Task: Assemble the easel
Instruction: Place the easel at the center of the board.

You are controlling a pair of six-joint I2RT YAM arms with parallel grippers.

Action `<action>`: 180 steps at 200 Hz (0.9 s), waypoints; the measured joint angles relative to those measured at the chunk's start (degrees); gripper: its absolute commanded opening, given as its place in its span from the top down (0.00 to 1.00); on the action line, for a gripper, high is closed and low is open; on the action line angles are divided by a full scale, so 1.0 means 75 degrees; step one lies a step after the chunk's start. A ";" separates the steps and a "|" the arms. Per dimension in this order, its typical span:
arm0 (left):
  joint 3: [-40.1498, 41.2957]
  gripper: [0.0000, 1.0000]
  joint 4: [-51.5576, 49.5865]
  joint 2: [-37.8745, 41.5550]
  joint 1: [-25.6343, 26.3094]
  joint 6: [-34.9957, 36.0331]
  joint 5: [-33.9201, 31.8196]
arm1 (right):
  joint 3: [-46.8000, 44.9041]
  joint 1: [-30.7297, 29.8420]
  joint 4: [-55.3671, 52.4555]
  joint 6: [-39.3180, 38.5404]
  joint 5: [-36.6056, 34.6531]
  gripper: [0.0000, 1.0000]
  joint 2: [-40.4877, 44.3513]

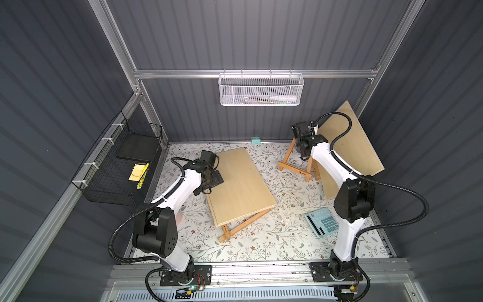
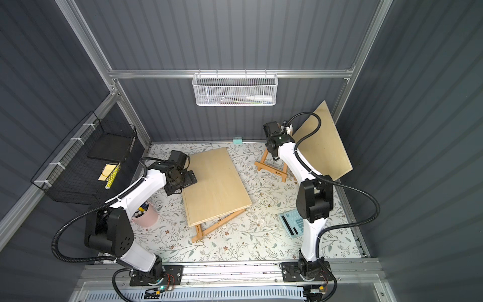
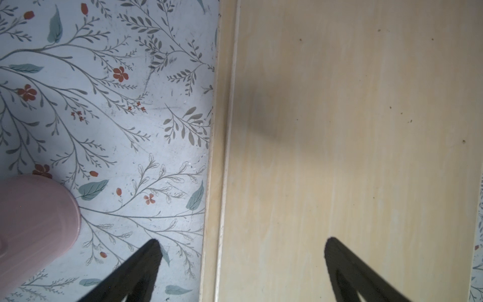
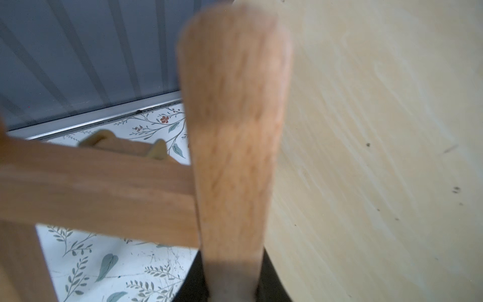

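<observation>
The plywood board leans close by, so my right gripper should next move back and down and pull the easel onto the clear tabletop in front of the board to let go of its bar [image 4: 232, 130].
A small wooden easel [image 1: 296, 167] [image 2: 274, 170] stands upright at the back right. My right gripper [image 4: 231, 261] is shut on its upper wooden bar [image 4: 232, 130], with a black finger [image 4: 271, 282] on each side; the crossbar [image 4: 91, 183] runs off sideways. In both top views the right gripper [image 1: 302, 150] is mostly hidden behind its wrist. A second, folded easel [image 1: 243, 224] lies flat under a pale plywood board [image 1: 240, 185] [image 3: 352, 130] mid-table. My left gripper [image 3: 241, 243] [image 1: 214, 179] hovers open over that board's left edge, holding nothing.
Another plywood board [image 1: 350, 146] [image 4: 379, 130] leans on the right wall behind the standing easel. A pink cup [image 2: 146, 215] [image 3: 34, 222] sits by the left arm, a teal calculator [image 1: 322, 222] by the right arm. Wire baskets [image 1: 117, 170] [image 1: 261, 90] hang on the walls.
</observation>
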State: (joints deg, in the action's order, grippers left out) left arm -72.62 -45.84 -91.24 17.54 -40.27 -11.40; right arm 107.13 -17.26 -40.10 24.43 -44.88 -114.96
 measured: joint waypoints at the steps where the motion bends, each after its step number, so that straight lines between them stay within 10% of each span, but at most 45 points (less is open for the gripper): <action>1: 0.0000 0.01 0.0000 0.0003 0.0000 -0.0003 0.0000 | 0.0000 0.0000 0.0009 0.0003 -0.0006 1.00 -0.0009; 91: 0.0006 0.01 -0.0256 0.0306 0.0000 0.0023 -0.0093 | -0.1244 -0.0635 0.0507 0.1722 -0.1314 0.98 -0.0128; 146: 0.0006 0.01 -0.0323 0.0306 0.0000 0.0029 -0.0111 | -0.1798 -0.0845 0.0029 0.3587 -0.0979 0.43 0.0108; 180: 0.0006 0.01 -0.0405 0.0306 0.0000 0.0032 -0.0140 | -0.2127 -0.0828 -0.0032 0.4252 -0.0230 0.28 0.0571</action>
State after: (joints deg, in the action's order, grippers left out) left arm -72.58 -48.88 -88.95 17.54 -40.03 -12.45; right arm 91.18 -23.46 -40.34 56.31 -46.61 -110.67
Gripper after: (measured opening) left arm 0.995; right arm 0.695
